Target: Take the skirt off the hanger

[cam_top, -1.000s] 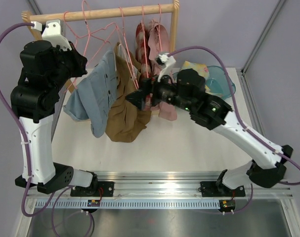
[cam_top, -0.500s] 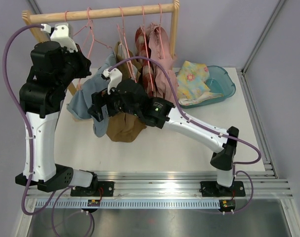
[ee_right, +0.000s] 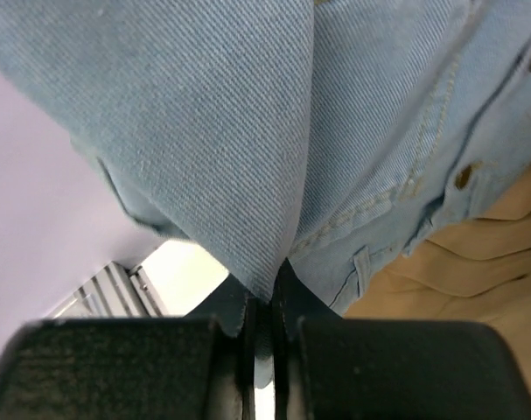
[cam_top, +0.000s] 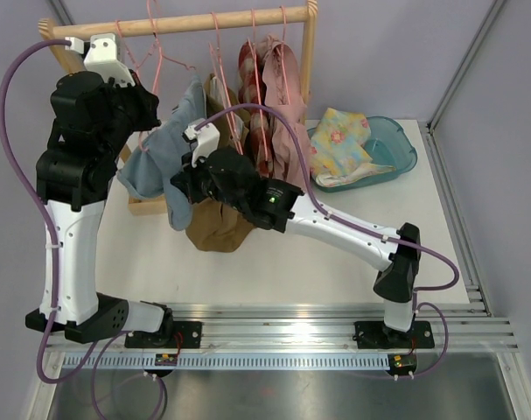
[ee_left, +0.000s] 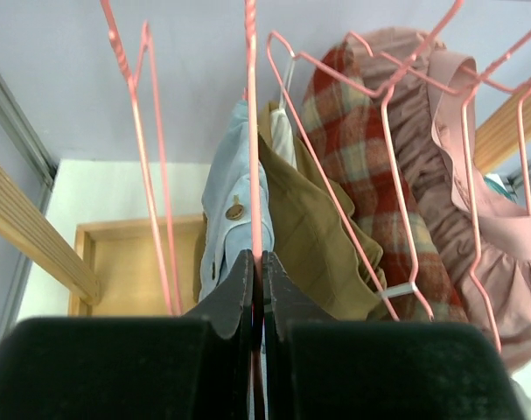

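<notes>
The open teal basin (cam_top: 370, 150) lies to the right in the top view, so the robot's right gripper will next lift the skirt (cam_top: 151, 166) that way and let it go inside the basin.
The skirt (cam_top: 151, 166) is light-blue denim with buttons and hangs from a pink wire hanger (cam_top: 154, 63) on the wooden rail. In the left wrist view the skirt (ee_left: 228, 188) drops below the hanger's wire (ee_left: 251, 131), and my left gripper (ee_left: 257, 262) is shut on that wire. My left gripper (cam_top: 153, 118) sits just under the rail at the skirt's top. My right gripper (cam_top: 177, 187) is at the skirt's lower right side. In the right wrist view the right gripper (ee_right: 265, 293) is shut on a fold of the denim skirt (ee_right: 248, 131).
The wooden rail (cam_top: 186, 22) also carries empty pink hangers, a brown garment (cam_top: 220, 226), a red plaid one (cam_top: 251, 63) and a pink one (cam_top: 291, 149). A teal basin (cam_top: 398, 150) with a floral cloth (cam_top: 339, 140) stands at the right. The rack's wooden base (cam_top: 147, 206) lies under the skirt.
My right arm swung left from the plaid and pink garments to the denim skirt, and its jaws went from open to shut on the fabric. The left arm kept hold of the hanger.
</notes>
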Robot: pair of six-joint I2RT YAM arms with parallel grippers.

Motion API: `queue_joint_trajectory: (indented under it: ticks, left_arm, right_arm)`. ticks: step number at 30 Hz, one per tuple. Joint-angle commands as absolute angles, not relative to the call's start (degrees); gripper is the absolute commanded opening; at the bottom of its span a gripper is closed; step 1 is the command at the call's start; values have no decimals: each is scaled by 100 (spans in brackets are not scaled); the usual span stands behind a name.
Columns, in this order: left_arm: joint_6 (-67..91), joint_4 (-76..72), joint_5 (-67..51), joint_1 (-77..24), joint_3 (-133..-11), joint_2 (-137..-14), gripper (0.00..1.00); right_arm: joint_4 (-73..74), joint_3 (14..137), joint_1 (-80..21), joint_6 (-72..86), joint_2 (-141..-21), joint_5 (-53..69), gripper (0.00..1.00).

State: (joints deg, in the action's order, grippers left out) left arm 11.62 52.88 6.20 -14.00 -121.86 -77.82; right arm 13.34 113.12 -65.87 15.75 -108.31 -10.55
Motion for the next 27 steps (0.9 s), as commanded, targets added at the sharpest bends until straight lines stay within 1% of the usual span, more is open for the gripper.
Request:
queue_joint_trajectory:
  ticks: [1,6,11,12,13,15,16,19,22,23,24,25,27]
  left_arm:
    - [827,3577,1151,-1415,-12603,-7821,0]
    - [598,3340,1388,-1415,-12761,-8050,0]
    - [475,3498,1424,-1415,-12867,-7823,0]
    - [449,3533,1459,-1415,-12867,-7753,0]
    - [431,3594,1485,-1415,-12850,-7665,0]
    - [457,3717,1468,-1424,-12736,-7375,0]
    - [492,3805,1442,-1415,-12701,-7287,0]
    - [615,4008,1292,-1415,-12280,-6901,0]
    - [650,3955,1222,-1415,-11498,-6408,0]
    - [659,3912,1230,-1415,-11322,-6312,0]
    - [659,3894,1178,-1415,-10920,-6137,0]
    - [677,3885,1126,-1415,-10768,-6074,0]
    - [747,3876,907,-1415,-10295,-5899,0]
  right_arm:
    - [1143,10996,-6802,1336,-10153,-1353,0]
    - [1038,10276,-7057,1266,-9442,-1643,0]
    - [897,8835,-7549,1423,-8492,-2336,0]
    - [905,8598,-7593,1493,-8099,-2390,0]
    - [897,8126,-7646,1538,-7895,-2452,0]
    - [905,7693,-7830,1608,-7464,-2653,0]
    - [914,7325,-7866,1608,-7027,-2715,0]
    - [967,6788,-7972,1407,-6085,-2628,0]
    - [1142,6619,-7981,995,-5144,-3021,0]
    - [1230,6653,-7989,715,-4950,-3580,0]
    - [1291,6749,-7989,486,-4679,-3830,0]
    - [1353,6854,-7989,-65,-4615,-4041,0]
    - [1512,7240,-7989,-656,-4701,-4875,0]
